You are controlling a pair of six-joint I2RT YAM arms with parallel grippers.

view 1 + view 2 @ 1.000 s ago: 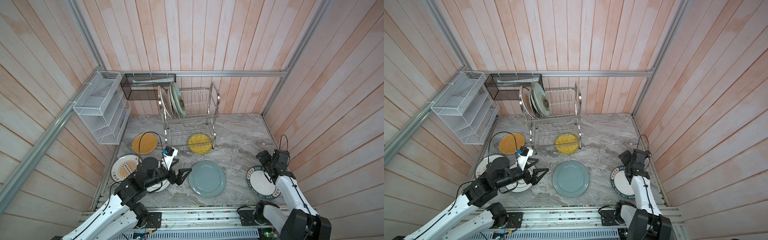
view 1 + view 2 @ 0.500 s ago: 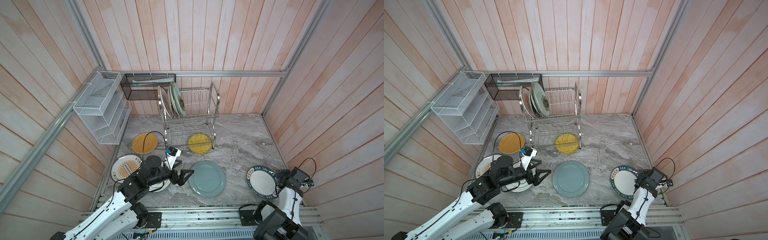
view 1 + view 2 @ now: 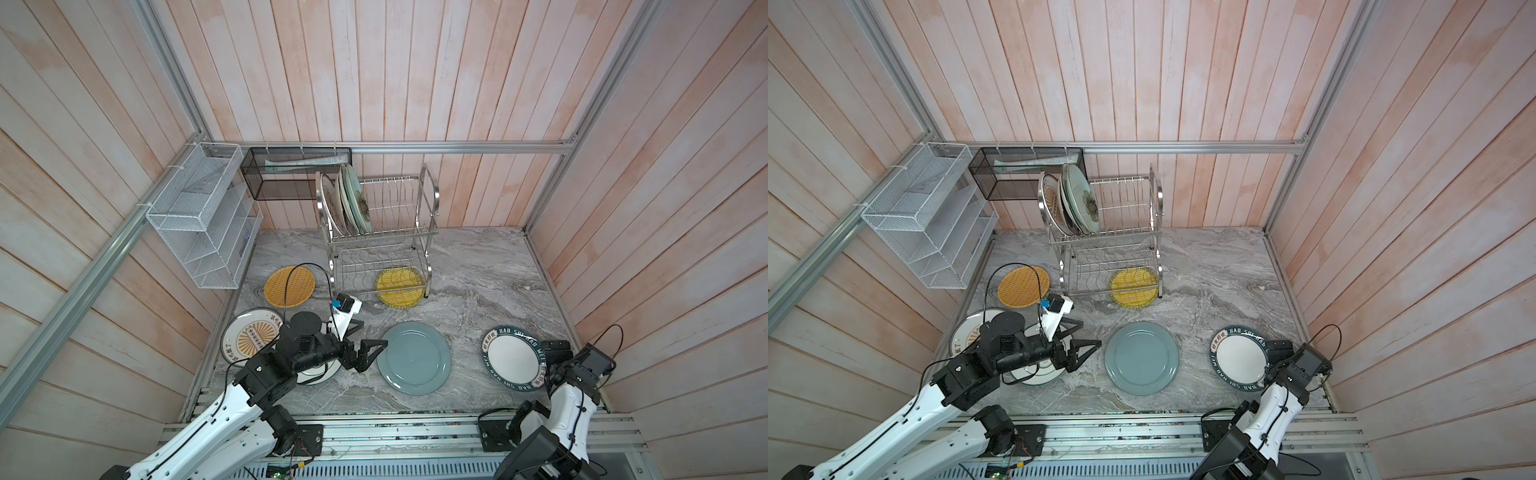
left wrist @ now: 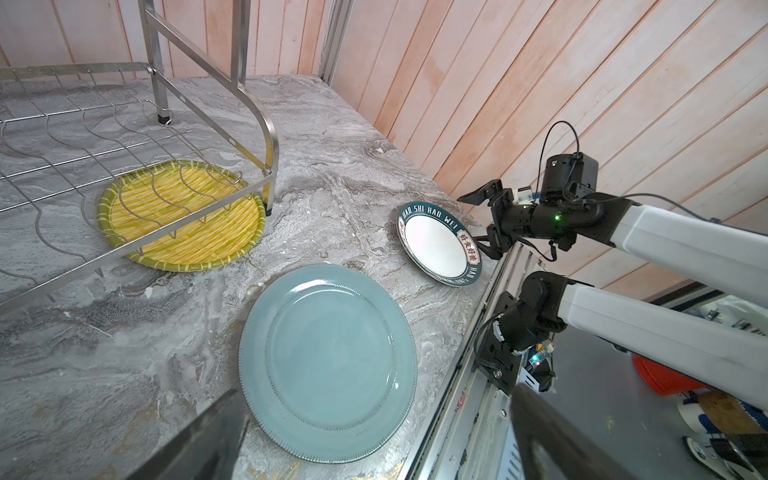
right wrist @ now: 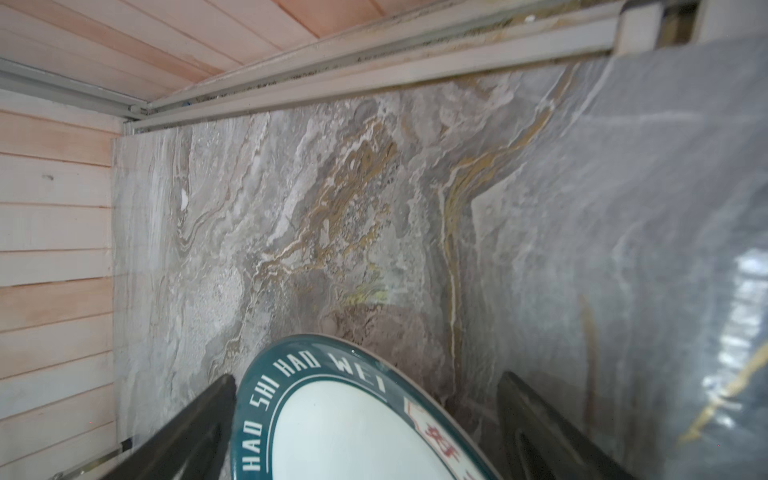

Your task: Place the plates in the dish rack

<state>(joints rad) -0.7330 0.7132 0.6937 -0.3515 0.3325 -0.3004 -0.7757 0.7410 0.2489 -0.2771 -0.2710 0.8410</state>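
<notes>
I need to tilt the fingers of my right gripper flatter next and move it toward the grey-blue plate point(image 3: 415, 358) to pinch the teal-rim plate's near rim point(image 3: 537, 385), which lies flat beside the gripper.
My right gripper point(image 3: 555, 360) is open at the right rim of the teal-rim plate point(image 3: 512, 360). The wrist view shows that plate point(image 5: 353, 424) between the wide-apart fingers point(image 5: 187, 428), which are not closed on it. My left gripper point(image 3: 374, 354) is open and empty just left of the grey-blue plate point(image 3: 415, 358), which lies flat. The dish rack point(image 3: 417, 232) stands at the back with several plates point(image 3: 351, 201) upright in its top tier. A yellow woven plate point(image 3: 401, 286) lies under its lower tier.
On the left of the marble floor lie an orange woven plate point(image 3: 289, 286) and a sunburst plate point(image 3: 245, 341), and a white plate point(image 3: 320, 373) sits partly under my left arm. A white mesh organiser point(image 3: 203, 232) and a black mesh basket point(image 3: 286, 176) hang on the back-left walls.
The right arm swung from behind the teal-rim plate round to its right side, and its open jaws now stand across the rim. The left gripper crept slightly toward the grey-blue plate.
</notes>
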